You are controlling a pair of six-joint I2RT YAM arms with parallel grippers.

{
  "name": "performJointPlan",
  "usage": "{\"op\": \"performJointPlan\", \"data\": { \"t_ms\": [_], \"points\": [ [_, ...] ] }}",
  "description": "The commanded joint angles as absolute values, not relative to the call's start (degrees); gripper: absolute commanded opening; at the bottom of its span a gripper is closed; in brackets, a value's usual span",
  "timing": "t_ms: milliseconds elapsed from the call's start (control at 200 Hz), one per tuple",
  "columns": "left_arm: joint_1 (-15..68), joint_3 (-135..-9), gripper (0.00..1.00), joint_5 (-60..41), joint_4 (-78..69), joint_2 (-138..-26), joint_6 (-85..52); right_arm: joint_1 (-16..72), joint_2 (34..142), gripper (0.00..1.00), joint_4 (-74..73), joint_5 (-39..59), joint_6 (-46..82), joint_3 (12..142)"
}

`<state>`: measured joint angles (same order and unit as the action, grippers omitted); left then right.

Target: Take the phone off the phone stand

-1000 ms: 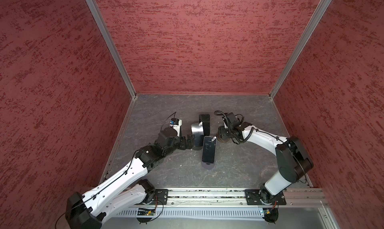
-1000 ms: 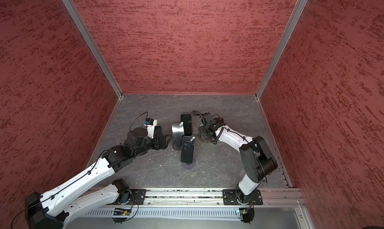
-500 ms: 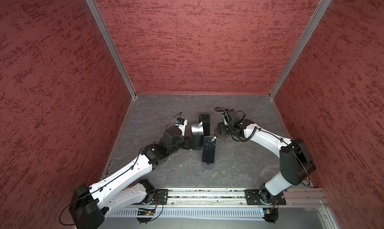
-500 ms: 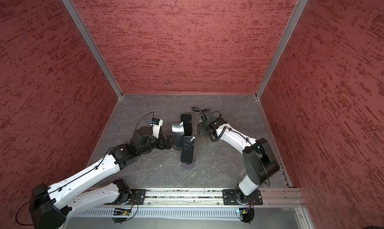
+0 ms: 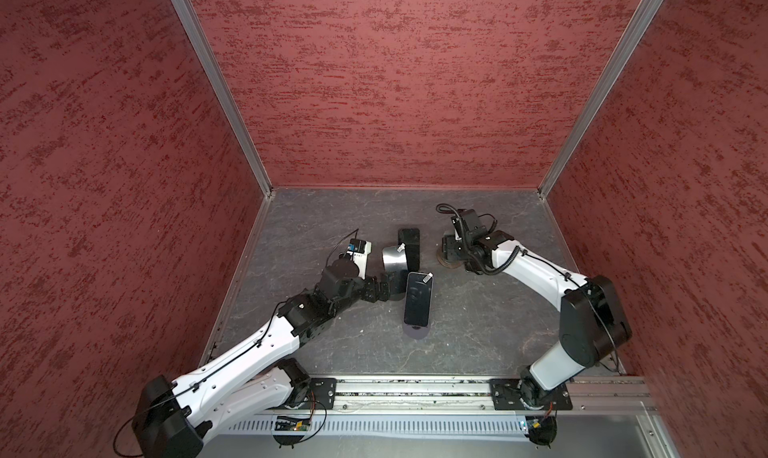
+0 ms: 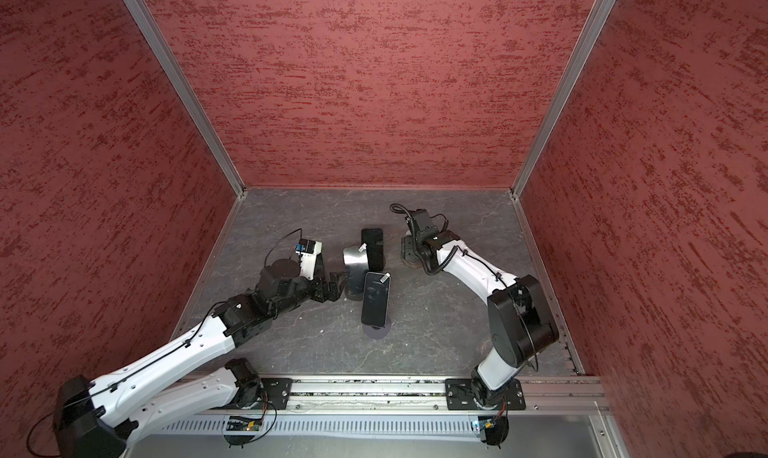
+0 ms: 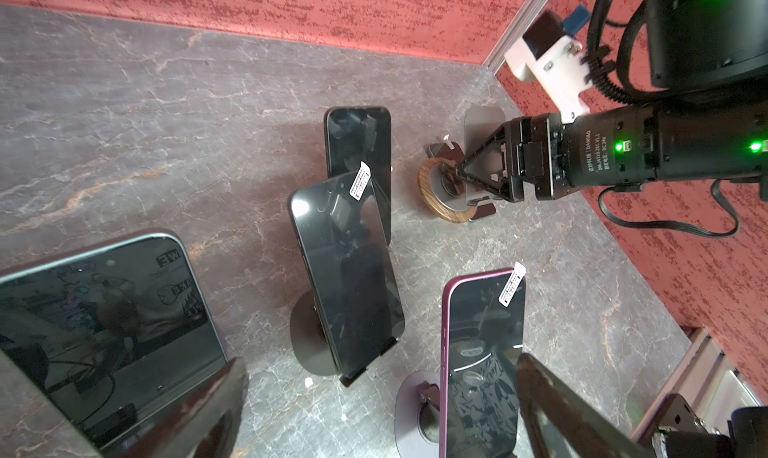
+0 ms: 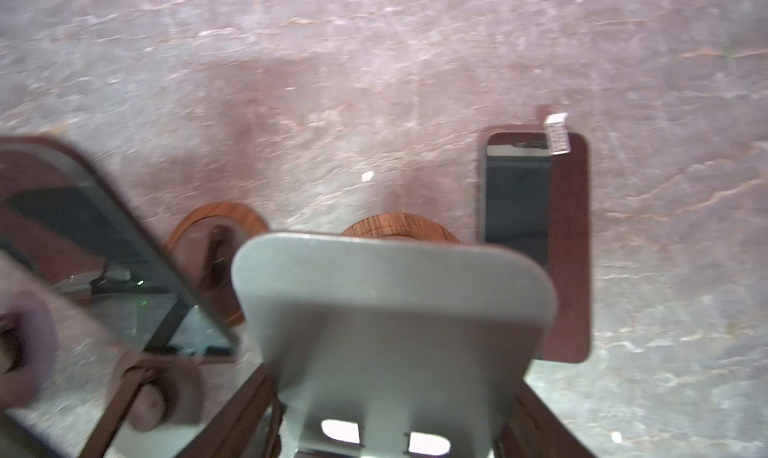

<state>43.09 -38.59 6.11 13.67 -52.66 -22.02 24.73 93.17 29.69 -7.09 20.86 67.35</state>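
The stand goes outward past the flat phone in my right gripper next. It is then released on the empty floor between the gripper and the far corner of the floor.
Three dark phones lean on round-based stands mid-floor: a back one (image 5: 409, 244) (image 7: 357, 140), a middle one (image 5: 392, 263) (image 7: 345, 269), and a near purple-edged phone (image 5: 417, 300) (image 7: 482, 352). My left gripper (image 5: 384, 290) (image 7: 382, 410) is open and high beside the middle stand's base, holding nothing. A fourth phone (image 7: 104, 331) lies close by one finger. My right gripper (image 5: 451, 252) (image 7: 459, 171) is shut on the bare grey plate (image 8: 395, 310) of a wood-ringed phone stand (image 5: 444, 262) (image 7: 440, 211).
Red textured walls (image 5: 395, 82) close in the grey marbled floor (image 5: 478, 331) on three sides. A metal rail (image 5: 415, 387) carrying both arm bases runs along the front edge. The right arm's cable (image 7: 665, 223) hangs near the right wall.
The left arm has reached slightly farther toward the phones. The right wrist has shifted a little toward the back. Neither gripper's jaws have moved.
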Motion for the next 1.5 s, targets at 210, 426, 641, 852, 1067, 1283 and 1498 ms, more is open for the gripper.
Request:
{"op": "performJointPlan", "data": {
  "t_ms": [210, 426, 641, 852, 1067, 1283, 1498],
  "points": [
    [42.7, -39.8, 0.99, 6.0, 8.7, -56.2, -17.2, 15.1, 97.1, 0.53, 29.4, -6.1, 17.1, 76.0],
    [42.5, -40.8, 1.0, 4.9, 7.3, -58.4, -15.9, 10.4, 100.8, 0.53, 30.4, -5.4, 16.0, 81.1],
    [42.2, -40.4, 0.99, 4.0, 6.8, -58.3, -15.7, 6.0, 105.3, 0.53, 30.0, -4.7, 14.5, 84.8],
    [42.0, -40.6, 0.99, 4.0, 7.9, -57.4, -15.3, 2.6, 109.2, 0.53, 28.4, -3.9, 14.4, 86.4],
    [41.7, -40.2, 1.0, 4.1, 8.0, -56.7, -15.6, 0.2, 112.4, 0.54, 27.7, -4.3, 14.1, 87.7],
    [41.7, -40.6, 0.99, 4.0, 8.3, -56.9, -15.9, -1.3, 114.2, 0.54, 26.9, -3.8, 13.5, 88.2],
    [41.7, -40.9, 1.0, 4.1, 8.4, -56.9, -16.2, -1.7, 115.4, 0.56, 26.7, -3.7, 13.2, 88.3]
  ]
}}
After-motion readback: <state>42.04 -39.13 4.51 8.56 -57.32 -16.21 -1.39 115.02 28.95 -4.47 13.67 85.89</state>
